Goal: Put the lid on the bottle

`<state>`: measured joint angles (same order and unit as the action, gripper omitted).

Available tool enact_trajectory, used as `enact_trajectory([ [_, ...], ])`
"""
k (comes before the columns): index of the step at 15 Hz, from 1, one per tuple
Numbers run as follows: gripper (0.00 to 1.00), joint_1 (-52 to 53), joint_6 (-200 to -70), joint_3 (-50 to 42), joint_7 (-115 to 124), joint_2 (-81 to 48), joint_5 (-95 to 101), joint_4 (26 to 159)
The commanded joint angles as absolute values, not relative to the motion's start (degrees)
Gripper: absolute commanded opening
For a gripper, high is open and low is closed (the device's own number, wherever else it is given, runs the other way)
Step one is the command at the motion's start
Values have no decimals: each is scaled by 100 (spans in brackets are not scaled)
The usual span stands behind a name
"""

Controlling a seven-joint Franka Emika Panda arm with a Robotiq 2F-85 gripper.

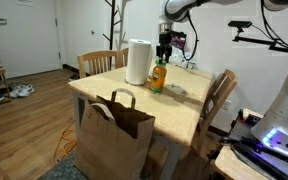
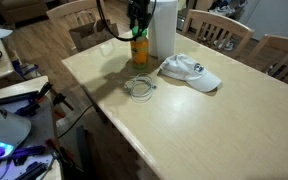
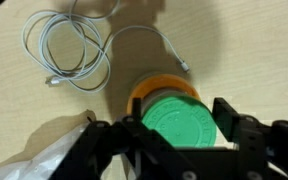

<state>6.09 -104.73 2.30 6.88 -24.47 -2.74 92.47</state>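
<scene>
Next, my gripper lowers a little onto the bottle's orange opening point(image 3: 162, 83) and releases the round green lid point(image 3: 180, 120) there, since the lid already sits over that opening.
The orange bottle point(image 1: 158, 77) with a yellow-green label stands on the wooden table point(image 1: 174, 112), next to a tall white cylinder point(image 1: 137, 62). It also shows in an exterior view point(image 2: 139, 48). My gripper point(image 1: 164, 44) hangs straight above the bottle's top, also seen in an exterior view point(image 2: 138, 22). In the wrist view the gripper point(image 3: 179, 122) is shut on the round green lid point(image 3: 180, 120), which sits over the bottle's orange mouth point(image 3: 162, 86). I cannot tell whether lid and bottle touch.
A coiled white cable point(image 2: 141, 87) and a white cap point(image 2: 191, 71) lie on the table point(image 2: 214, 130). A brown paper bag point(image 1: 114, 135) stands at the table's front edge. Wooden chairs point(image 1: 220, 100) surround the table.
</scene>
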Motion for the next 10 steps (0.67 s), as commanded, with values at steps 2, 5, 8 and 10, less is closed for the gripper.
enact_trajectory([
  [2, 47, 550, -10264, 283, 746, -2698, -465, 9233],
  [5, 91, 555, -10177, 277, 763, -2847, -486, 9190],
  [8, 100, 552, -10193, 278, 756, -2940, -535, 9189],
  [10, 100, 555, -10229, 274, 757, -2949, -548, 9213],
])
